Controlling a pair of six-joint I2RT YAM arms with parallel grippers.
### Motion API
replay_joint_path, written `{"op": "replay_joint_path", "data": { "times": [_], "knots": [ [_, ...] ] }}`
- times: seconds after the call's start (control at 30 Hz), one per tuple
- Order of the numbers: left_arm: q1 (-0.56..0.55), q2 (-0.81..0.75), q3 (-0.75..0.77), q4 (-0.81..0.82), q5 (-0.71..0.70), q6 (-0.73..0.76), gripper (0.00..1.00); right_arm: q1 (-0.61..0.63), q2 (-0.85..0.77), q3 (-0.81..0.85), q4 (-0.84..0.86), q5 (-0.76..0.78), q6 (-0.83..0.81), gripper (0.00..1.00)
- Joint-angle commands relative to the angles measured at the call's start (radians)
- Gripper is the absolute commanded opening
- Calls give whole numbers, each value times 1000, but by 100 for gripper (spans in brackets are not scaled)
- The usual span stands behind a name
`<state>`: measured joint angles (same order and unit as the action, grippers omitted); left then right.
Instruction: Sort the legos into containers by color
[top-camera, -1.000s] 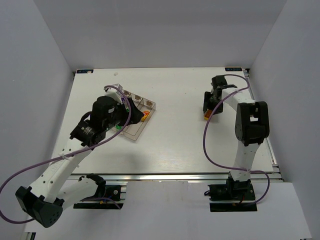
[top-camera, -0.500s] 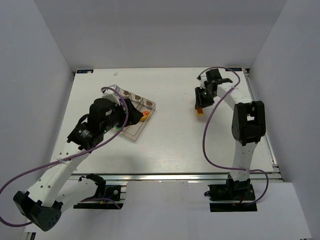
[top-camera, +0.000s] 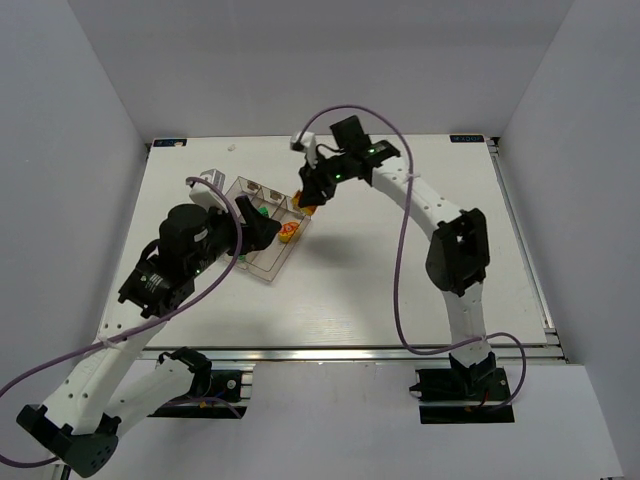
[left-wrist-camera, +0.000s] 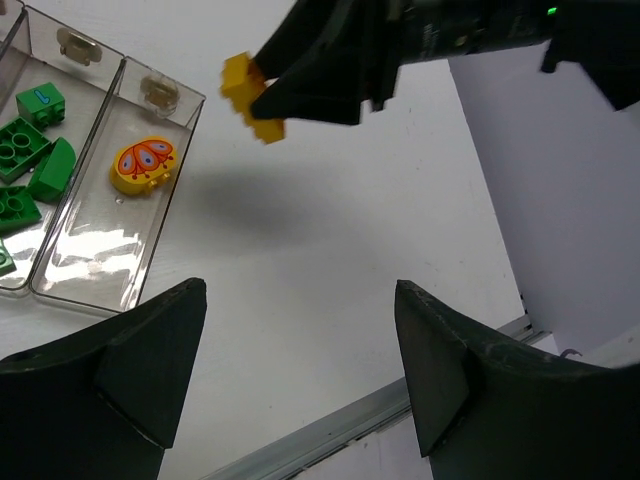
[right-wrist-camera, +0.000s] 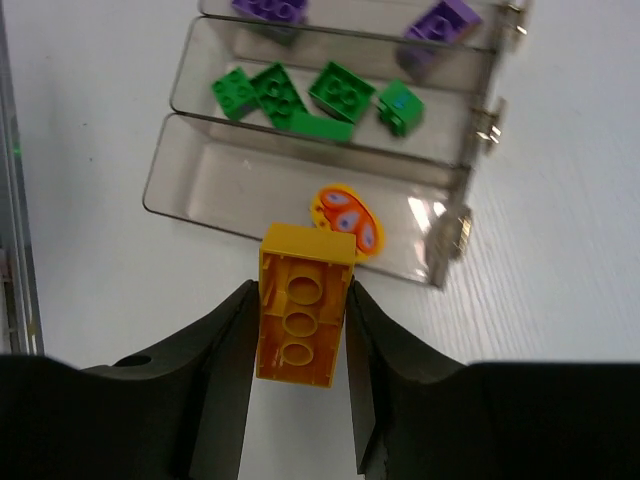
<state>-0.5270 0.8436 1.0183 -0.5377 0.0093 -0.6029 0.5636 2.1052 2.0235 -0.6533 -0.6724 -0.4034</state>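
Observation:
The yellow brick (right-wrist-camera: 300, 315) matches the oval piece in color in the tray's outer section, so my right gripper will next take it back past that piece, down into the section's empty end, and release it.
My right gripper (top-camera: 309, 202) is shut on a yellow brick (right-wrist-camera: 300, 315) and holds it in the air just off the end of the tray's outer compartment (right-wrist-camera: 225, 190). That compartment holds a yellow-orange oval piece (right-wrist-camera: 347, 220). The middle compartment holds several green bricks (right-wrist-camera: 300, 100), and the far one holds purple bricks (right-wrist-camera: 445, 20). The smoky tray (top-camera: 270, 265) lies left of the table's centre. My left gripper (left-wrist-camera: 300, 290) is open and empty, raised over the table beside the tray. Its view also shows the held brick (left-wrist-camera: 250, 97), the oval (left-wrist-camera: 143, 165) and green bricks (left-wrist-camera: 25, 165).
The table's front metal rail (left-wrist-camera: 330, 430) runs below my left fingers. White walls enclose the table on three sides. A purple cable (top-camera: 400, 260) loops off the right arm over the table's middle.
My right arm has swung from the table's right side across to the tray, carrying the yellow brick. My left gripper has drawn back a little from over the tray.

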Motion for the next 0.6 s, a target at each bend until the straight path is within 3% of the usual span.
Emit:
{"op": "replay_joint_path", "data": {
  "times": [0.0,0.4,0.5,0.57],
  "knots": [
    [1,-35,0,10,4,-17,86,56,85,49,64,-38,-60,0],
    [1,-90,-21,-7,6,-43,89,205,193,87,231,88,-46,0],
    [1,-92,-24,-7,4,-46,89,226,197,69,231,97,-41,15],
    [1,-94,-27,-4,6,-46,89,237,197,54,228,105,-41,37]
  ]
}}
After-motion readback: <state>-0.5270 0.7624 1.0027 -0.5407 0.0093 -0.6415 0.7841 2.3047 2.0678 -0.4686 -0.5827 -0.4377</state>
